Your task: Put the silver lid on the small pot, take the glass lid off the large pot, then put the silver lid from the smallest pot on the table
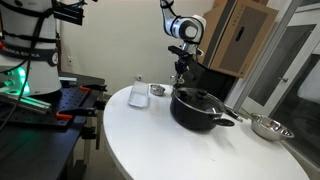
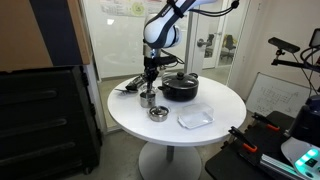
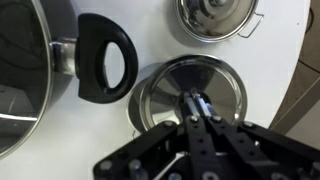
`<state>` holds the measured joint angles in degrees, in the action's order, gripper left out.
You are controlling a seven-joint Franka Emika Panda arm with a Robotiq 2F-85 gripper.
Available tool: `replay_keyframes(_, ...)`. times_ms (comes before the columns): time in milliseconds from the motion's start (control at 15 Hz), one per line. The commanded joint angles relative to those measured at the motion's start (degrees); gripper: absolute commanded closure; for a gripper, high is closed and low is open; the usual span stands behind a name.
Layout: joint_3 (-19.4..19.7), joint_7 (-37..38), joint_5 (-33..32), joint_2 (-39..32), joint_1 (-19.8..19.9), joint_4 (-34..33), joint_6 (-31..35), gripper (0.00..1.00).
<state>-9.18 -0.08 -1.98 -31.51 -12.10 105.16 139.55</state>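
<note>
My gripper should shift left in the wrist view to the small pot's rim (image 2: pixel 148 93) (image 3: pixel 135 110) below, lower and release the silver lid's knob, since the pot's rim peeks past the lid.
My gripper (image 3: pixel 192 96) is shut on the central knob of the silver lid (image 3: pixel 216 78). In the wrist view the lid lies over the small pot (image 3: pixel 140 108), whose rim shows under the lid's left edge. Whether the lid rests on it fully I cannot tell. In an exterior view the gripper (image 2: pixel 148 84) stands straight above the small pot (image 2: pixel 147 99) on the white table (image 2: pixel 215 100). The large black pot (image 1: pixel 197 112) sits beside it with the glass lid (image 1: pixel 197 97) on top. Its black side handle (image 3: pixel 105 55) is close to the left of my fingers.
A shiny steel pot with a lid and small handles stands just beyond the small pot, also seen on the table (image 2: pixel 158 113). A steel pan (image 1: pixel 268 127) and a clear plastic tray (image 2: pixel 195 117) also stand there. A black workbench (image 1: pixel 60 105) adjoins the table.
</note>
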Motion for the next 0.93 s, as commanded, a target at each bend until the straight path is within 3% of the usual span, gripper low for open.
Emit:
replay_keyframes(0, 0.74, 2.07, -0.41, -3.82, -1.73, -6.03, -3.14, 1.00)
replay_keyframes(867, 3.75, 6.49, -0.69, -9.92, -2.74, -13.71, -5.58, 1.00)
